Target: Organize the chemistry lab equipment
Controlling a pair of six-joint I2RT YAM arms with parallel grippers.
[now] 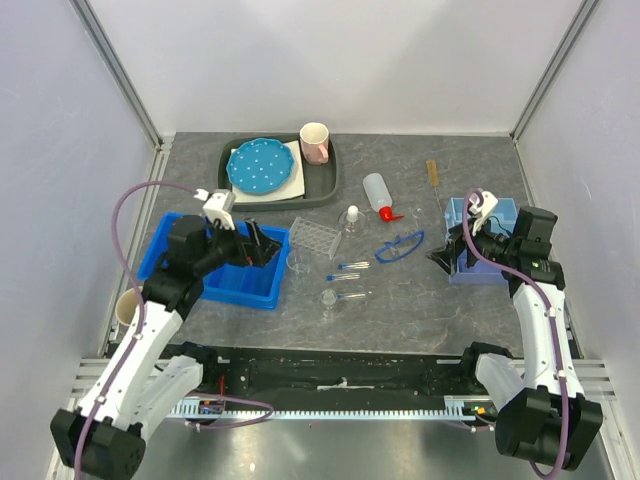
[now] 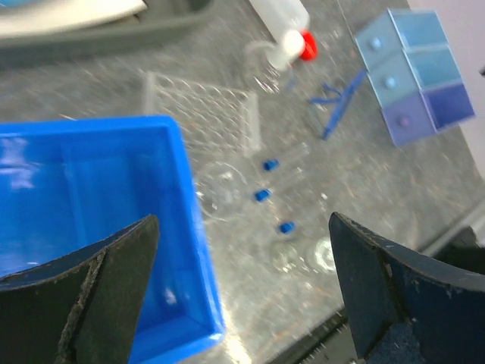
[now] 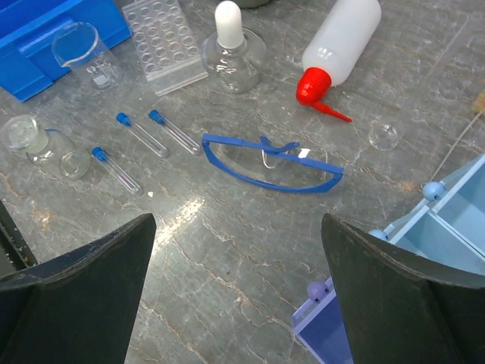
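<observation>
The beaker is below the left gripper and to its right in the top view, so the gripper should next go down past the bin's edge onto the beaker's rim on the tube side.
The clear tube rack, a beaker, a stoppered flask, an upright open flask, three blue-capped tubes, the white red-nozzled bottle, blue goggles and the brown stick lie loose on the table. My left gripper is open and empty over the blue bin's right edge; it also shows in the left wrist view. My right gripper is open and empty beside the light-blue drawer unit, near the goggles; it also shows in the right wrist view.
A blue bin stands at the left. A dark tray at the back holds the blue dotted plate and the pink-and-white mug. A paper cup stands at the left edge. A small glass piece lies near the bottle's nozzle.
</observation>
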